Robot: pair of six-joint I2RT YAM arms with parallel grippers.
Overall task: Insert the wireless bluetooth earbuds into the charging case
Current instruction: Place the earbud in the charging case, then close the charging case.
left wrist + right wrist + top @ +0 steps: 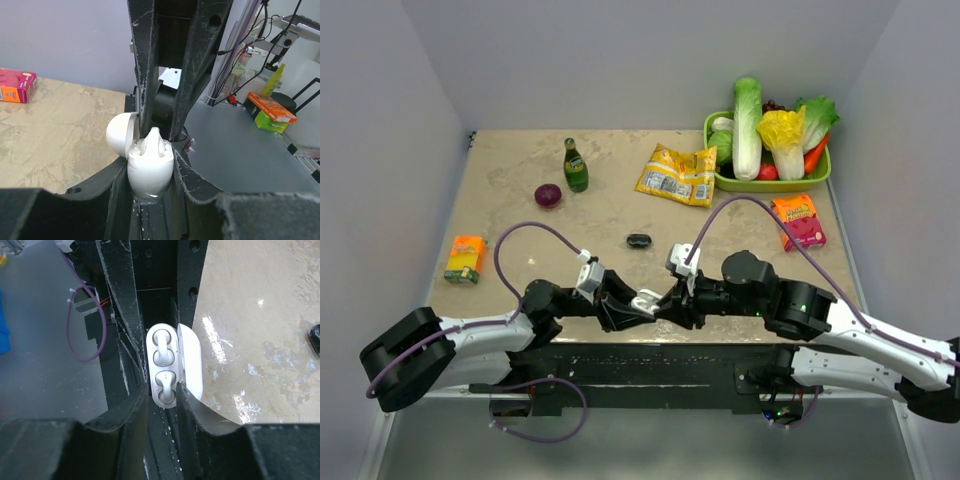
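Note:
The robot's left gripper will next move outward and down and let go of the case on the tabletop by the small black object, with both earbuds in their sockets.
My left gripper (150,175) is shut on the white charging case (150,170), held off the table with its lid (120,135) hinged open to the left. In the right wrist view both earbuds lie in their sockets, one (162,347) at the far end and one (165,385) at the near end of the case (151,365). My right gripper (163,400) faces the case mouth, its fingers (137,410) apart on either side of the near earbud and holding nothing. In the top view the two grippers meet over the near table edge at the case (645,300).
A green bottle (575,165), a purple onion (548,195) and a yellow snack bag (677,175) lie at the back. A green basket (770,184) of vegetables stands back right, with a pink box (798,220) near it. An orange box (466,259) sits left, a small black object (639,240) mid-table.

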